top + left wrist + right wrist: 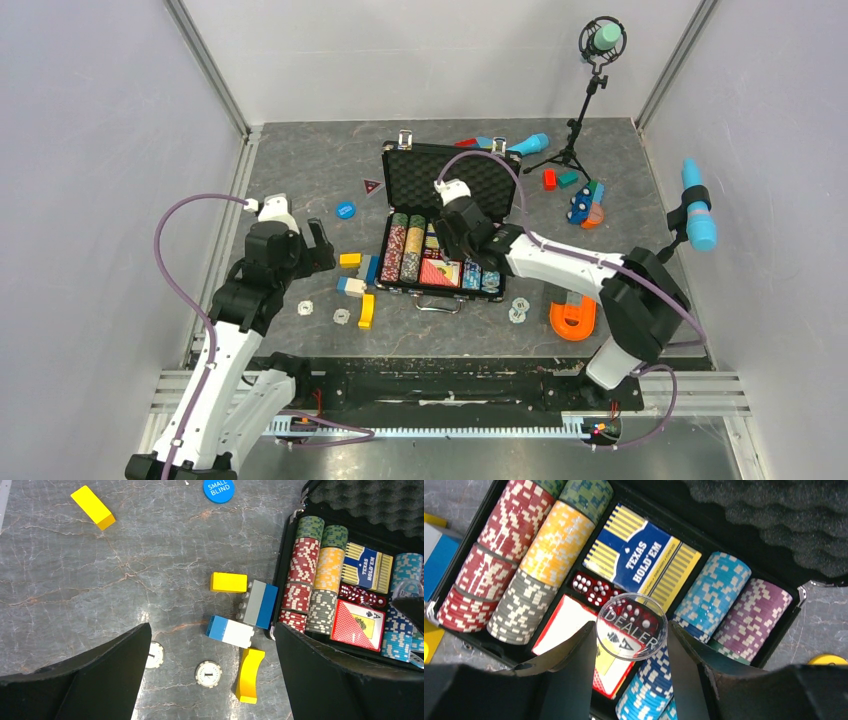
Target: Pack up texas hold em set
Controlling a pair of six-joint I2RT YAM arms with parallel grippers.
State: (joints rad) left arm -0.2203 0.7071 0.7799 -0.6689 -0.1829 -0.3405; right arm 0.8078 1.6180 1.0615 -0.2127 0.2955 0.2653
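Observation:
I should next move my right gripper outward and down to let go of the DEALER button (631, 626) on the blue deck's bare side (620, 561), which is below and outward.
The black case (388, 215) lies open mid-table, its foam lid (410, 180) tilted back. Inside are rows of coloured chips (544, 545), a blue card deck (641, 560), a red deck (569, 625) and red dice (591, 587). My right gripper (631, 630) hovers over the case, shut on a clear round DEALER button (631, 626). My left gripper (212, 630) hangs open above the table left of the case, over two loose white chips (208, 674) (155, 654). A blue SMALL BLIND button (218, 489) lies farther back.
Toy blocks crowd the case's left side: a yellow one (228, 582), a grey-blue one (258, 604), a blue-white one (230, 631) and a curved yellow one (248, 675). More white chips (519, 308) and an orange piece (572, 318) lie front right. Microphones (700, 215) (600, 40) stand at the back right.

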